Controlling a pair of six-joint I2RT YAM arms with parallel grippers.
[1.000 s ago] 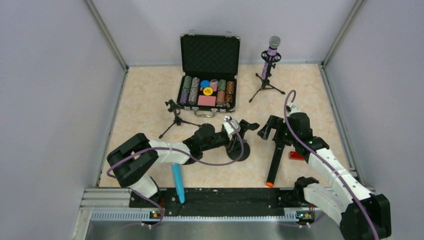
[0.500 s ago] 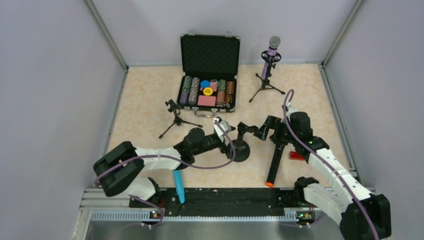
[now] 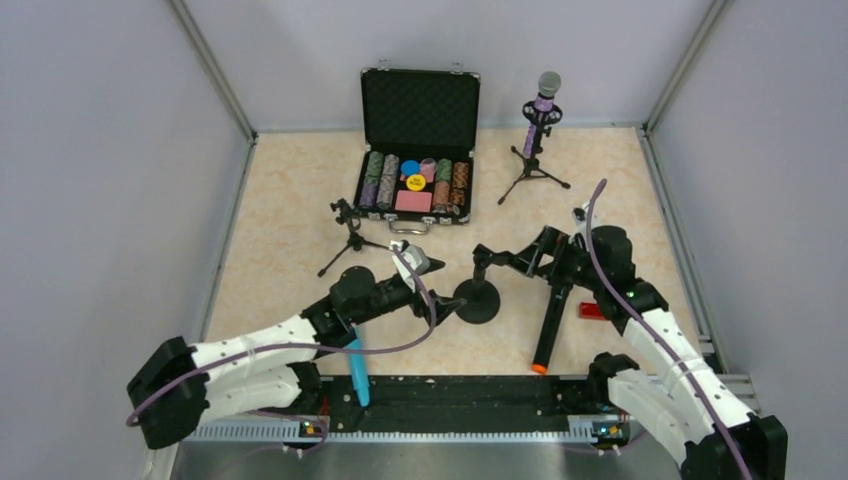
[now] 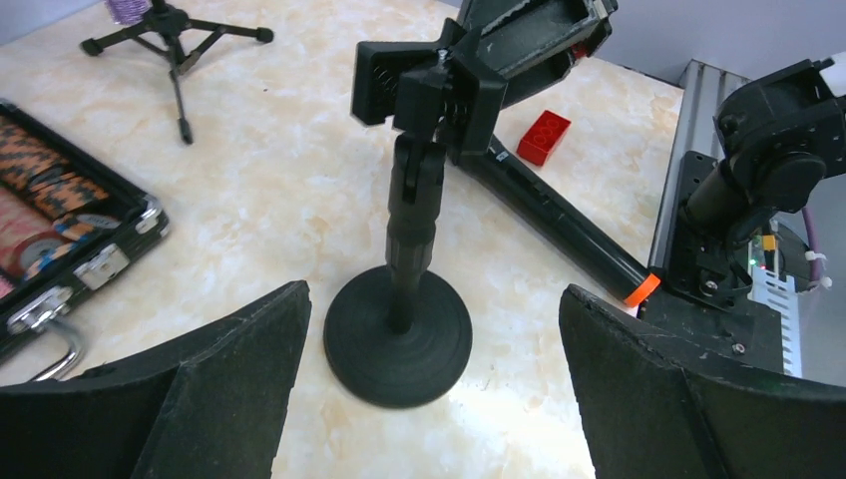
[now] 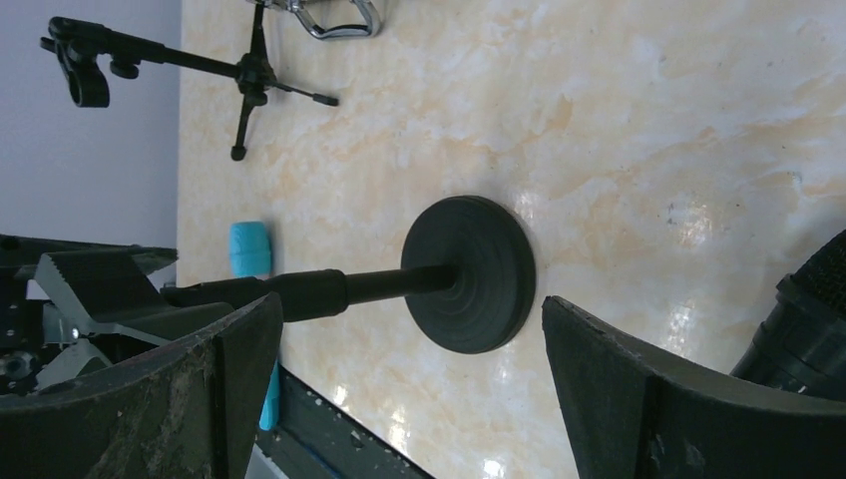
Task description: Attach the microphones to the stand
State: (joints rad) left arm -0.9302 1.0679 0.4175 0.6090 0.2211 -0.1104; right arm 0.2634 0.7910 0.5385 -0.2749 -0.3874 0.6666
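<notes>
My right gripper will next move clear of the empty clip, turn its fingertips downward and go down around the black microphone's neck (image 5: 795, 324), which is below the gripper.
A black round-base stand (image 3: 478, 300) stands upright on its own, its clip (image 3: 483, 255) empty. My left gripper (image 3: 432, 268) is open just left of it, the stand base (image 4: 397, 334) ahead of its spread fingers. From the right, my right gripper (image 3: 525, 258) faces the clip, open, with the stand's pole (image 5: 319, 289) beyond its fingertips, untouched. The black microphone (image 3: 550, 325) with an orange end (image 4: 643, 287) lies under the right arm. The turquoise microphone (image 3: 355, 365) lies by the near edge. The purple microphone (image 3: 541, 108) sits in a tripod stand (image 3: 532, 170) at the back.
An open case of poker chips (image 3: 415, 185) sits at the back centre. An empty tripod stand (image 3: 350, 232) stands left of it. A red block (image 3: 592, 311) lies right of the black microphone. Walls enclose the table on three sides.
My left gripper has opened, let go of the round-base stand and drawn back to the left. The stand now stands alone. The right gripper has shifted slightly away from the clip.
</notes>
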